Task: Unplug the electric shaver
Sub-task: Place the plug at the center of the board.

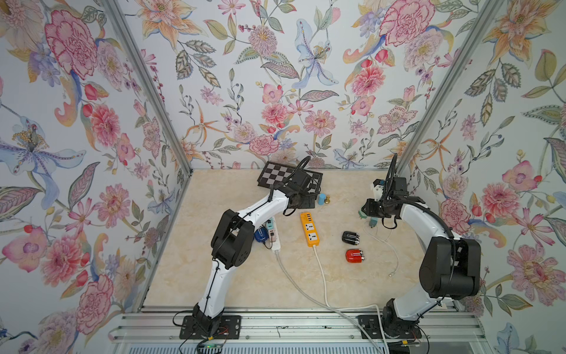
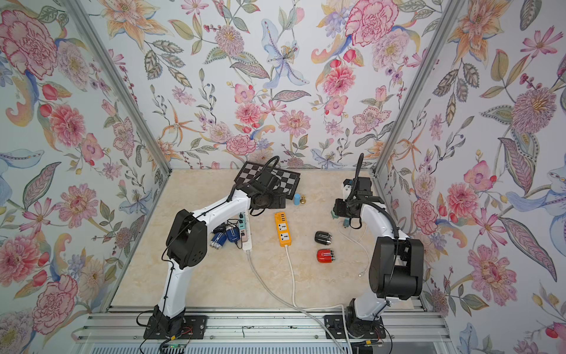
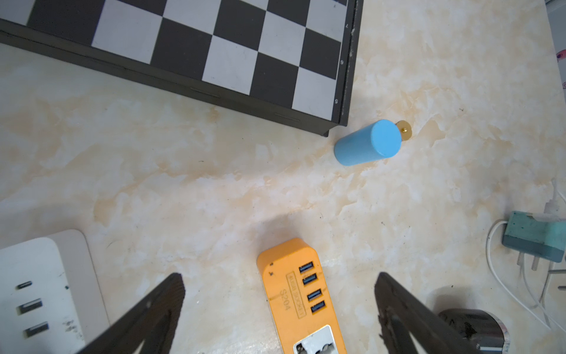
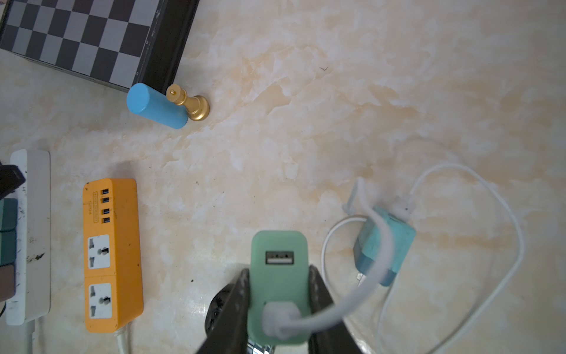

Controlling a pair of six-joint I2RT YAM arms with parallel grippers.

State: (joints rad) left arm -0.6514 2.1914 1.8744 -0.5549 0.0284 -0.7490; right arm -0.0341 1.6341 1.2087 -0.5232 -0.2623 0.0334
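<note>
My right gripper moves down next to the bare marble [image 4: 313,227] beside the teal plug adapter and releases the green USB charger [image 4: 278,269], already clear of both power strips.
A black shaver [image 1: 350,237] and a red shaver [image 1: 354,256] lie loose on the marble table [image 1: 245,275]. A blue shaver [image 1: 261,236] lies beside the white power strip [image 1: 275,237], with a black lead running to it. My right gripper [image 4: 278,294] is shut on a pale green USB charger [image 4: 278,269] held above the table. A white cable [image 4: 352,294] is plugged into that charger, and its far end [image 1: 390,275] lies free. My left gripper [image 3: 278,277] hangs open over the USB end of the orange power strip [image 3: 294,300], holding nothing.
A teal plug adapter [image 4: 386,242] lies among the white cable's loops under my right wrist. A chessboard [image 1: 275,174], a blue cylinder [image 1: 321,199] and a gold pawn [image 1: 327,199] stand at the back. Both strips' cords run to the front edge.
</note>
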